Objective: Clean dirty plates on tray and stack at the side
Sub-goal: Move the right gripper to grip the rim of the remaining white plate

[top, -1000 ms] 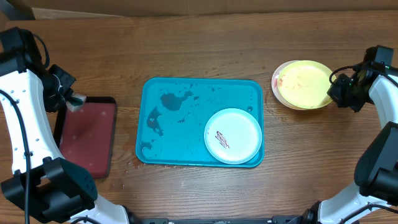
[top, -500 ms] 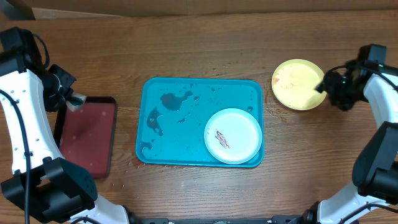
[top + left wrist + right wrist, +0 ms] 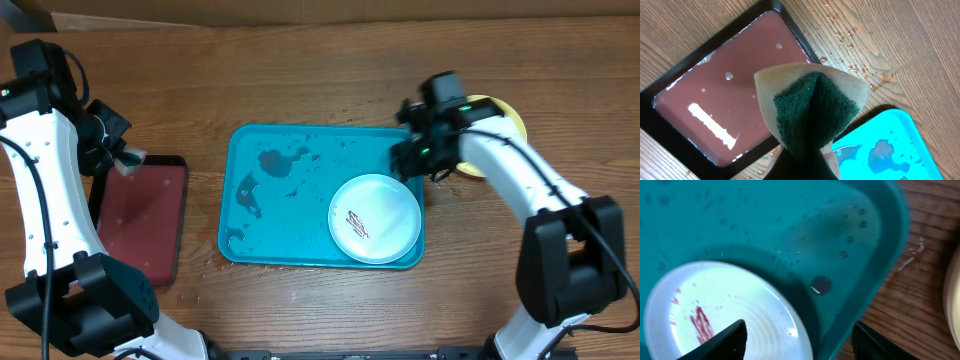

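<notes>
My right gripper lowers its open fingers backward next to straddle the plate's rim by the tray's short side, since the plate's rim lies below and back from the gripper.
A pale plate with a red-brown smear lies in the near right corner of the turquoise tray. My right gripper hangs open over the tray's right end, above this plate's far edge. In the right wrist view its jaws stand wide apart with nothing between them; the plate lies under the left finger and the tray rim runs between them. A yellow-green plate rests on the table right of the tray, partly hidden by the right arm. My left gripper is shut on a green-and-tan sponge.
A black tray filled with reddish-brown liquid lies left of the turquoise one. Puddles of water stand on the turquoise tray's left half. Droplets dot the wood between the trays.
The right gripper let go of the yellow-green plate at the right, opened, and swung left over the tray's right end. The left arm with the sponge barely moved.
</notes>
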